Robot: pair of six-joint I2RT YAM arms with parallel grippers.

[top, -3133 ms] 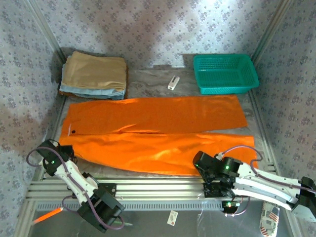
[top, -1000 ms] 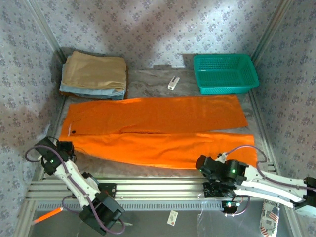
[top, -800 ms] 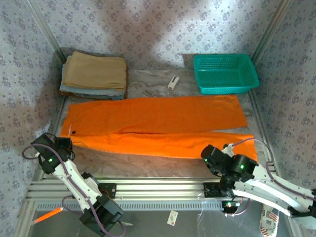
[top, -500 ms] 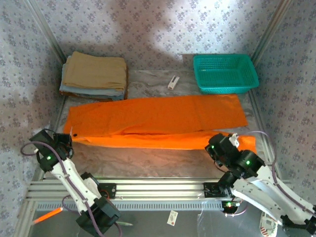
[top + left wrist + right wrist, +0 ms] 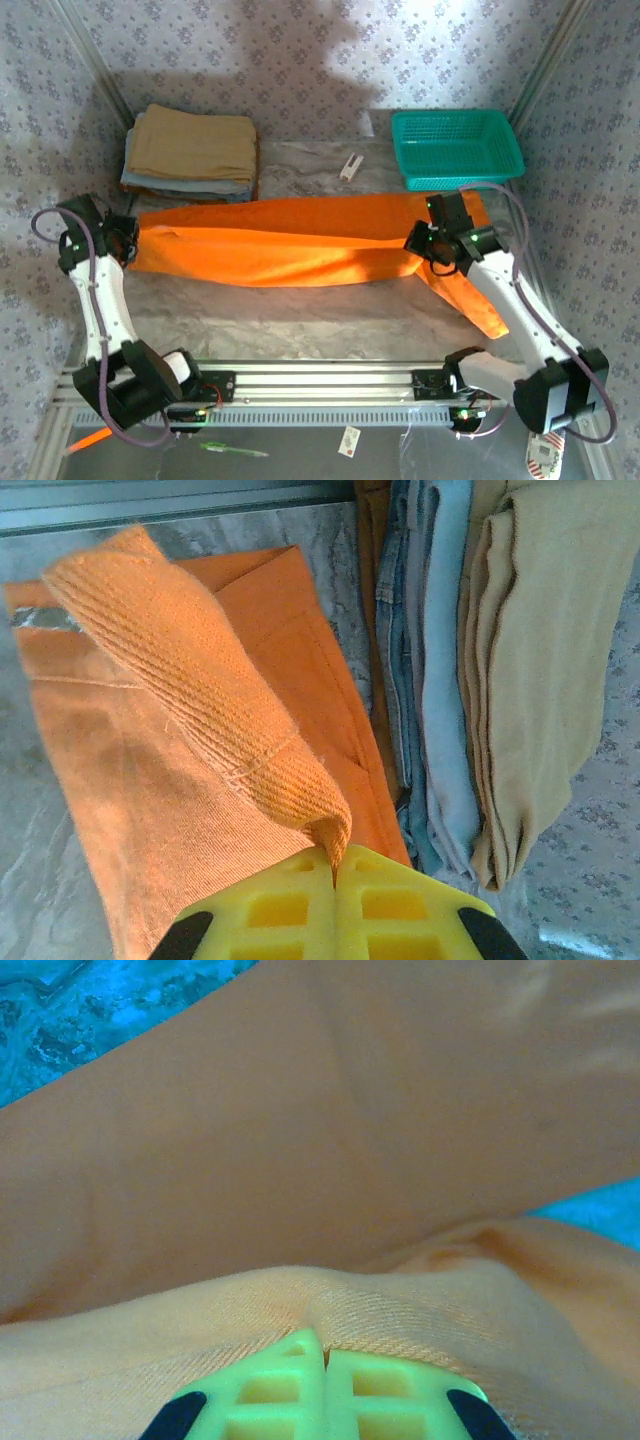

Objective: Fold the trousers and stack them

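My right gripper should carry the pinched fold of the trousers outward onto the far leg, short of its outer edge (image 5: 400, 198) (image 5: 190, 1008), and release it there, because that leg lies uncovered outward of my right gripper.
The orange trousers (image 5: 290, 242) lie lengthwise across the middle of the table, the near leg lifted over the far one. My left gripper (image 5: 128, 238) is shut on the waist end at the left; the pinched waistband (image 5: 200, 680) rises from its yellow fingers (image 5: 290, 905). My right gripper (image 5: 422, 247) is shut on the trousers near the cuff end, where the fabric (image 5: 300, 1300) bunches over its green fingers (image 5: 280, 1380). Beyond the right grip, a length of leg (image 5: 480, 295) trails toward the front right.
A stack of folded tan (image 5: 195, 145) and light blue cloth (image 5: 185, 187) sits at the back left, close to the left gripper (image 5: 335, 865). A teal basket (image 5: 457, 148) stands at the back right. A small white object (image 5: 350, 166) lies between them.
Both grippers have carried the near leg away from the front edge, up and over the far leg. The arms now reach much farther back, and the cuff end trails to the front right.
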